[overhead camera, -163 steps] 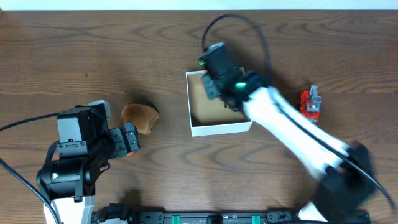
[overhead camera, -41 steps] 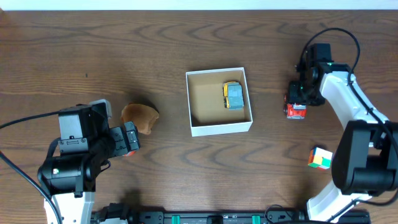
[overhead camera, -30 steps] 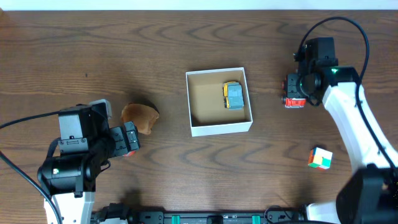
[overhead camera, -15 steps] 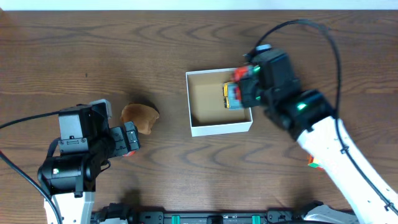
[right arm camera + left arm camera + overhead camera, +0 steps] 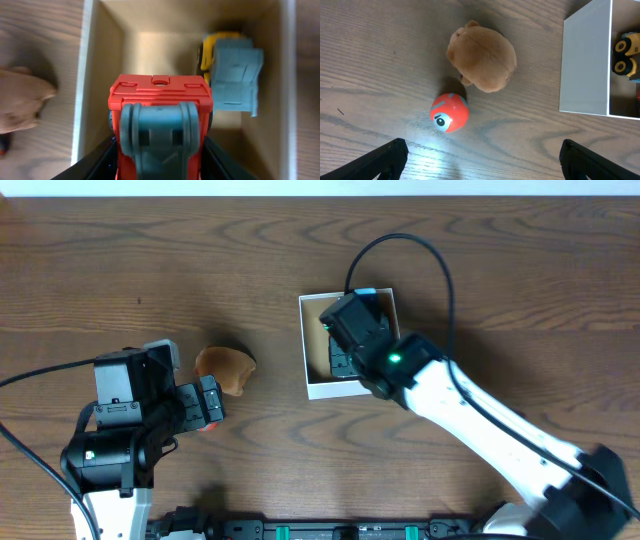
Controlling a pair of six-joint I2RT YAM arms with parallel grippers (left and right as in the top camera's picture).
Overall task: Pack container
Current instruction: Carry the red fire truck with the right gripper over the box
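Note:
Next, my right gripper moves down and releases the red toy vehicle on the container's bare bottom. That spot is below the gripper, with room beside the yellow car.
The container [image 5: 318, 389], a square white-walled box with a brown inside, stands mid-table. My right gripper [image 5: 345, 352] hangs over it, shut on a red toy vehicle with a grey-blue part [image 5: 160, 115], held above the container's floor [image 5: 150, 50]. A yellow and blue toy car [image 5: 232, 75] lies in the box's far right side. My left gripper [image 5: 485, 167] is open and empty, high above the table near a red ball [image 5: 449, 112] and a brown plush [image 5: 481, 57]. The container's white wall [image 5: 585, 60] shows at the right of the left wrist view.
The brown plush [image 5: 225, 368] lies left of the container, just beyond my left gripper [image 5: 205, 405]. The right arm stretches from the lower right across the table to the box. A strip of white edge runs along the table's far side.
My right arm has carried the red toy vehicle from the right side of the table leftward to over the container. The left arm has not moved.

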